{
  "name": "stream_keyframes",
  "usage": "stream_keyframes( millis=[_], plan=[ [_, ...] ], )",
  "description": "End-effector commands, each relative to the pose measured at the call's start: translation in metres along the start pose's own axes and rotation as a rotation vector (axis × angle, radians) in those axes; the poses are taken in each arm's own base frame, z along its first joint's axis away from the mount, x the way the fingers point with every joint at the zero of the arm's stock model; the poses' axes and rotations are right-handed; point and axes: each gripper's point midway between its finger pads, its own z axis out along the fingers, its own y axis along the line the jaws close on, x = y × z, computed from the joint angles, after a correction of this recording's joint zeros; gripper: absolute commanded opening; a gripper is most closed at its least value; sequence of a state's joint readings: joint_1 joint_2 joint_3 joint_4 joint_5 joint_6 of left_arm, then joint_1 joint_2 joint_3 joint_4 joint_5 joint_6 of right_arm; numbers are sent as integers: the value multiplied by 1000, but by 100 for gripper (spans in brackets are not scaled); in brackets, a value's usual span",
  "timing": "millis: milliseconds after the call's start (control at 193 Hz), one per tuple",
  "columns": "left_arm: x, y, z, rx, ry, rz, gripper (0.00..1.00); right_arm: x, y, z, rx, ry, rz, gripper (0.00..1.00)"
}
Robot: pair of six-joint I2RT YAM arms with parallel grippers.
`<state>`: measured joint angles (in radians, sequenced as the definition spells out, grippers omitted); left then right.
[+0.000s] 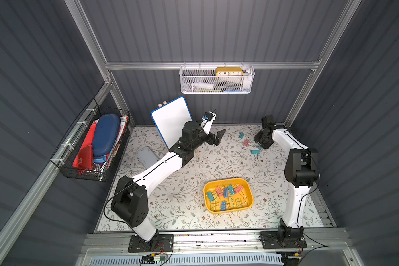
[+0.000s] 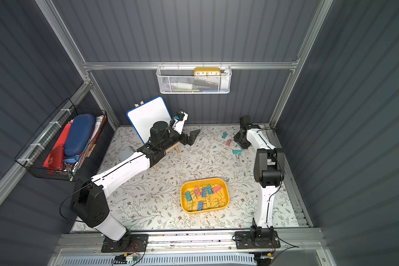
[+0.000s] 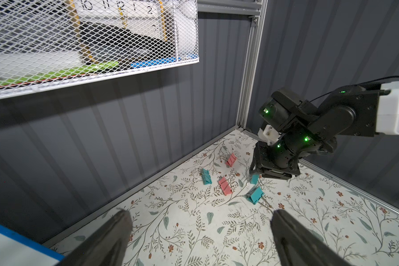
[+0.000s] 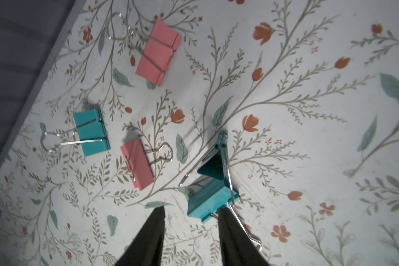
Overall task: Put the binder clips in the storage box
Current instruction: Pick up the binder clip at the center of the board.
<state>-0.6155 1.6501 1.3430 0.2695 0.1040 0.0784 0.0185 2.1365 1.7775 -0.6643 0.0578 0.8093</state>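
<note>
The upright teal clip (image 1: 260, 147) (image 4: 214, 165) beside the lying teal one stands on the mat just below my fingers, so my right gripper needs to move down onto it, open.
The yellow storage box (image 1: 206, 200) (image 2: 182, 200) sits toward the front of the floral mat and holds several binder clips (image 1: 226, 194) (image 2: 204, 192). More binder clips lie loose near the far right corner: a pink one (image 4: 158, 52), a teal one (image 4: 91, 132), another pink one (image 4: 137, 164) and two teal ones (image 4: 207, 200). My right gripper (image 4: 192, 210) (image 1: 260, 145) hangs low over them, open, its fingertips just above those last two teal clips, nothing between the jaws. My left gripper (image 3: 200, 213) (image 1: 218, 137) is open wide and empty, above the mat's far middle.
A whiteboard on a small easel (image 1: 171, 119) stands behind the left arm. A grey lidded box (image 1: 148, 156) lies on the mat at the left. A white mesh basket (image 1: 217, 81) hangs on the back wall and a black wire basket (image 1: 90, 142) on the left wall.
</note>
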Motion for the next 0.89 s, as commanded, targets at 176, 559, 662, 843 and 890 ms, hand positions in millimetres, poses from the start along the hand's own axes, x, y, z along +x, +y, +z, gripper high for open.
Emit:
stream_keyframes(
  millis=[176, 559, 662, 843, 890],
  plan=[
    [-20, 0, -11, -6, -50, 19, 99, 9, -6, 35, 53, 28, 218, 44],
    [-20, 0, -11, -9, -50, 21, 99, 18, -17, 49, 112, 52, 214, 27],
    [-20, 0, -10, -9, -50, 21, 99, 12, -11, 38, 86, 36, 188, 13],
    [-22, -1, -11, -6, -54, 22, 99, 3, 7, -7, -10, 8, 73, 0],
    [-22, -1, -12, -5, -56, 22, 99, 6, 12, -22, -40, 4, 31, 0]
  ],
)
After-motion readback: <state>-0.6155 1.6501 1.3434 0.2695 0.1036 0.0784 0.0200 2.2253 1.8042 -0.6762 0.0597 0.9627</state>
